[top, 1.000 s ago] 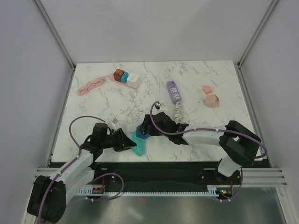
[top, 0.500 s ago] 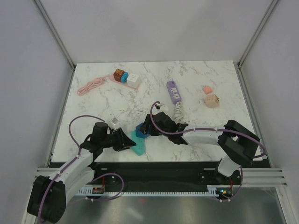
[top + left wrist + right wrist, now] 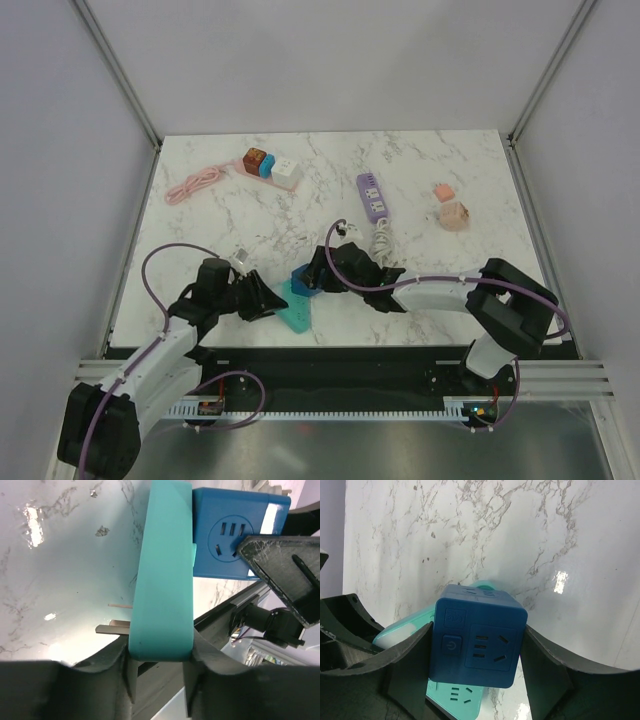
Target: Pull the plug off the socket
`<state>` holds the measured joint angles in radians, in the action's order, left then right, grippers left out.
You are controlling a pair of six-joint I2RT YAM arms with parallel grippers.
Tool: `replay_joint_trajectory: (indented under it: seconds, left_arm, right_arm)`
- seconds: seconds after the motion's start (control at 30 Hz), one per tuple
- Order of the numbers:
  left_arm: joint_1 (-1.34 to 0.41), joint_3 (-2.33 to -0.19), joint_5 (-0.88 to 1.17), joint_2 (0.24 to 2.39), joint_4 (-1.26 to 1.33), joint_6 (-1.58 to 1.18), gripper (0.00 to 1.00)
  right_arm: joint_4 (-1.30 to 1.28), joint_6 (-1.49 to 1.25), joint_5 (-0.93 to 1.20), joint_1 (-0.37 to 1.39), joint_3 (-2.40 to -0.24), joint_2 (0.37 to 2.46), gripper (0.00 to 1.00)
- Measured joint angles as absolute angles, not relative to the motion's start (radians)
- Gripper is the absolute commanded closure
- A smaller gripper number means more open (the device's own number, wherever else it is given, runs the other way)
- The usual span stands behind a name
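I should next pull the blue plug off with my right gripper, swing beside the pink blocks and release it, as bare tabletop lies to the gripper's right in the top view.
A teal power strip [image 3: 296, 310] lies near the table's front edge. My left gripper [image 3: 272, 302] is shut on its near end, with both fingers pressed against its sides in the left wrist view [image 3: 157, 680]. A blue cube plug [image 3: 303, 281] sits against the strip's far end. My right gripper [image 3: 312, 275] is shut on it, one finger on each side in the right wrist view [image 3: 476, 655]. There the cube [image 3: 477, 642] stands over the teal strip [image 3: 460, 697]. In the left wrist view the cube [image 3: 235, 535] touches the strip [image 3: 162, 580]; its prongs are hidden.
A purple power strip [image 3: 372, 195] with a white coiled cord [image 3: 382, 238] lies behind my right arm. A pink cable [image 3: 193, 185], a row of coloured cubes [image 3: 270, 164] and two pink blocks [image 3: 452, 208] lie at the back.
Both grippers keep their grips. The blue cube and my right gripper have stayed in place; my left arm has edged slightly back with the strip.
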<state>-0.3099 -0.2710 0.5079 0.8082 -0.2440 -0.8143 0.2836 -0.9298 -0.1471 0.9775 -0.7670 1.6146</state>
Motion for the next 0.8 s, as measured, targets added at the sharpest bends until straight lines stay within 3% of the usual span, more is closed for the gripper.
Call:
replay_joint_trajectory:
  seconds: [0.13, 0.5, 0.8]
  left_arm:
    - [-0.311, -0.289, 0.501, 0.839, -0.245, -0.796, 0.98]
    - [-0.395, -0.366, 0.367, 0.837, -0.344, -0.765, 0.98]
    - [-0.454, -0.437, 0.331, 0.842, -0.301, -0.765, 0.98]
  right_arm:
    - [0.298, -0.936, -0.149, 0.976, -0.76, 1.613, 1.0]
    - [0.242, -0.913, -0.129, 0.97, -0.762, 1.573, 1.0]
    - [0.149, -0.865, 0.043, 0.834, -0.738, 1.396, 1.0]
